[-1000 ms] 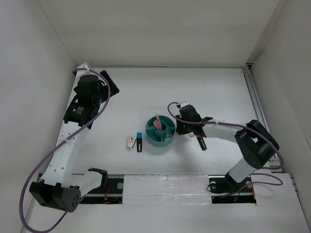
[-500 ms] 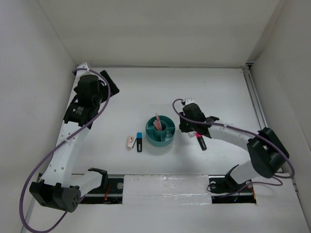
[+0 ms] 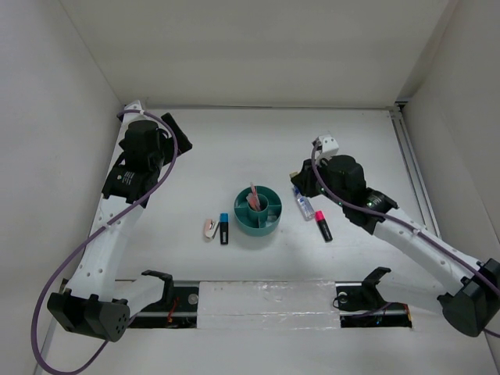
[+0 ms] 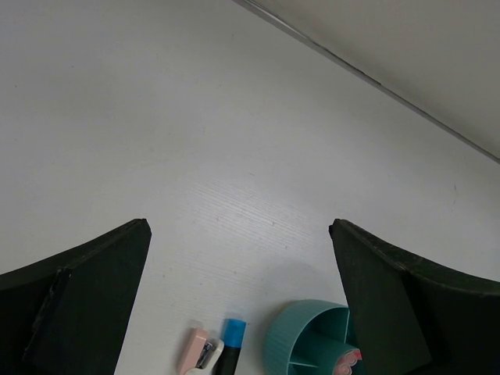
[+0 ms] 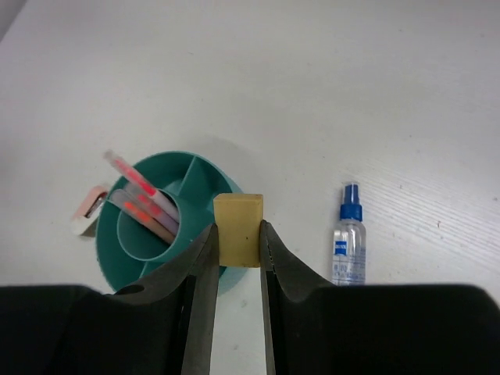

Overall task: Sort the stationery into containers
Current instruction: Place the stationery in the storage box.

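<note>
The right gripper brings the eraser down toward the organizer next, over the organizer's outer section on the bottle side (image 3: 273, 205) (image 5: 201, 208).
The teal organizer (image 3: 258, 221) stands mid-table with three pinkish pencils (image 3: 253, 197) in its central cup. My right gripper (image 5: 238, 228) is shut on the tan eraser (image 5: 239, 215) and holds it in the air just right of the organizer (image 5: 181, 170), towards the back. The clear blue-capped bottle (image 3: 303, 205) and the pink-capped marker (image 3: 323, 226) lie to the organizer's right. The blue-capped marker (image 3: 224, 229) and the white-pink piece (image 3: 209, 227) lie to its left. My left gripper (image 4: 239, 227) is open and empty, high above the table at the far left (image 3: 166, 137).
White walls enclose the table on the left, back and right. A metal rail (image 3: 414, 172) runs along the right edge. The bottle (image 5: 349, 238) lies flat just right of my right fingers (image 5: 205, 266).
My right gripper has risen from beside the organizer, uncovering the bottle. The left arm has not moved.
</note>
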`<state>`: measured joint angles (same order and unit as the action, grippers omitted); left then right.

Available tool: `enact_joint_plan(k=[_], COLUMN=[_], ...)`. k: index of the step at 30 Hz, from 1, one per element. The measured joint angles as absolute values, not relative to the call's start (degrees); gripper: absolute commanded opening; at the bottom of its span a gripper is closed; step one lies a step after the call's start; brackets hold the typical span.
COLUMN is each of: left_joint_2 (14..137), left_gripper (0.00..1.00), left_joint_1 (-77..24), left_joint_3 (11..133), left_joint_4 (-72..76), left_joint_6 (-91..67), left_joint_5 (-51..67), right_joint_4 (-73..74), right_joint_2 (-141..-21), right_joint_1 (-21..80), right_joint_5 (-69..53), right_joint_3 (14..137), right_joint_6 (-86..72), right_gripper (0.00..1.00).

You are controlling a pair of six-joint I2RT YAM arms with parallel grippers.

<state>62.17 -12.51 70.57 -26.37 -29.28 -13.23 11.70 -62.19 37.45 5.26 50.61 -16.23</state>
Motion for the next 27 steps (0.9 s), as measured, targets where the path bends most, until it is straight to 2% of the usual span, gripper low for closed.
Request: enact_joint_plan(k=[10, 27], left_joint_2=[62.15, 62.15], left_gripper=[1.00, 1.00], left_joint_1=[-12.51, -12.51], left_joint_3=[70.57, 70.57], left_joint_4=[-26.24, -25.96], left_joint_6=[-29.28, -29.26], left_joint_5=[-12.40, -11.60], right_joint_4=[8.56, 4.27], right_joint_2=[-69.04, -79.68], right_joint_1=[37.45, 37.56], right_joint_5=[-3.25, -8.84], right_joint_3=[50.63, 51.81], right_joint_6=[-13.76, -11.38], right_gripper=[0.00, 0.00])
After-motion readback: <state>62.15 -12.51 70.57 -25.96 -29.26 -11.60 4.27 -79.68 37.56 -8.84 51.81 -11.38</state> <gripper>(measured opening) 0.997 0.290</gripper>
